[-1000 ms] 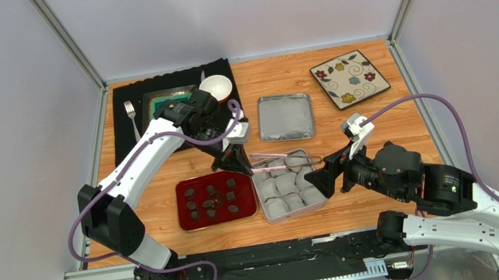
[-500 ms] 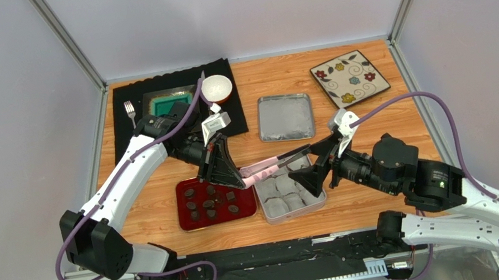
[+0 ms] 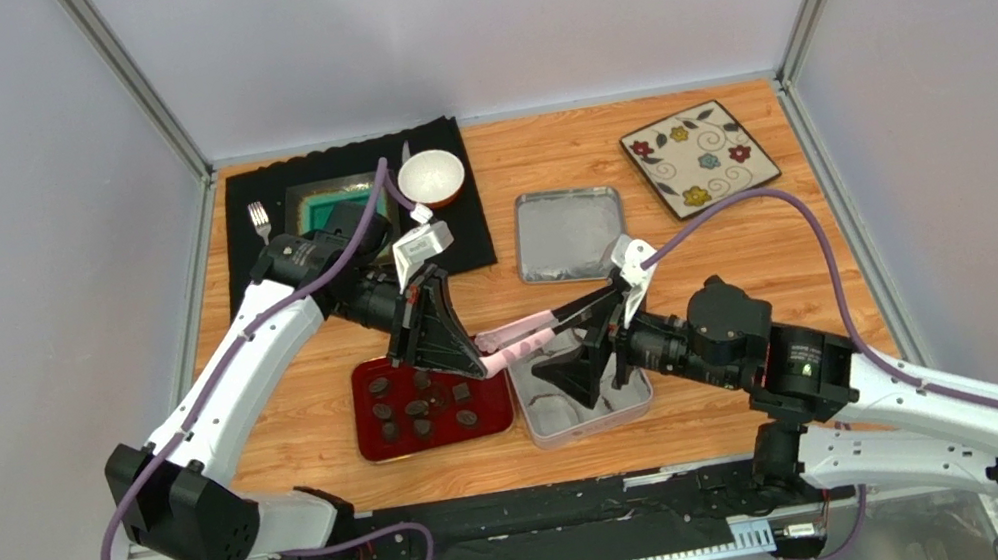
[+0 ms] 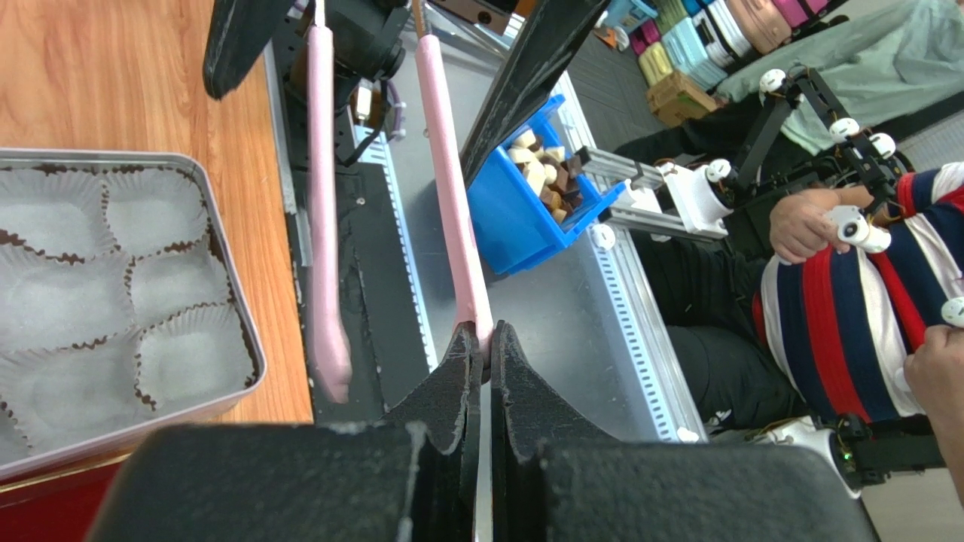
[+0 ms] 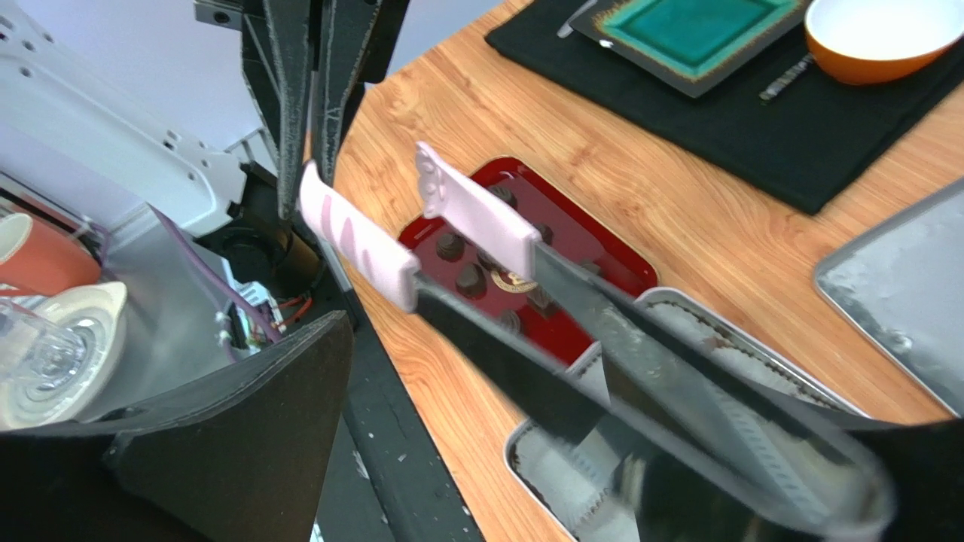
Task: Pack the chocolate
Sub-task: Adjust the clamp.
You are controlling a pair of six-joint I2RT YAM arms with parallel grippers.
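I need to turn my right gripper next so it lines up with the tongs' metal arms, move it toward the tongs' pink tips and close it, because the metal arms are slanted between my open fingers.
Several small dark chocolates [image 3: 427,402] lie on a red tray [image 3: 373,446]; they also show in the right wrist view [image 5: 455,244]. A silver tin [image 3: 532,419] of white paper cups stands right of the tray. My left gripper [image 3: 460,352] is shut on one pink tip of a pair of tongs [image 3: 543,323], as the left wrist view shows [image 4: 482,334]. The tongs hang level over the tin. My right gripper [image 3: 594,345] is open, its fingers [image 5: 226,440] either side of the tongs' metal end. I cannot tell if they touch it.
The tin's lid [image 3: 569,235] lies behind the tin. A floral plate [image 3: 700,158] sits at the back right. A black mat [image 3: 248,200] at the back left holds a teal dish [image 3: 334,209], a bowl [image 3: 432,177] and a fork [image 3: 262,229].
The left gripper lifted the tongs by one pink tip and drew back left. The right arm moved left, bringing its open fingers around the tongs' metal end.
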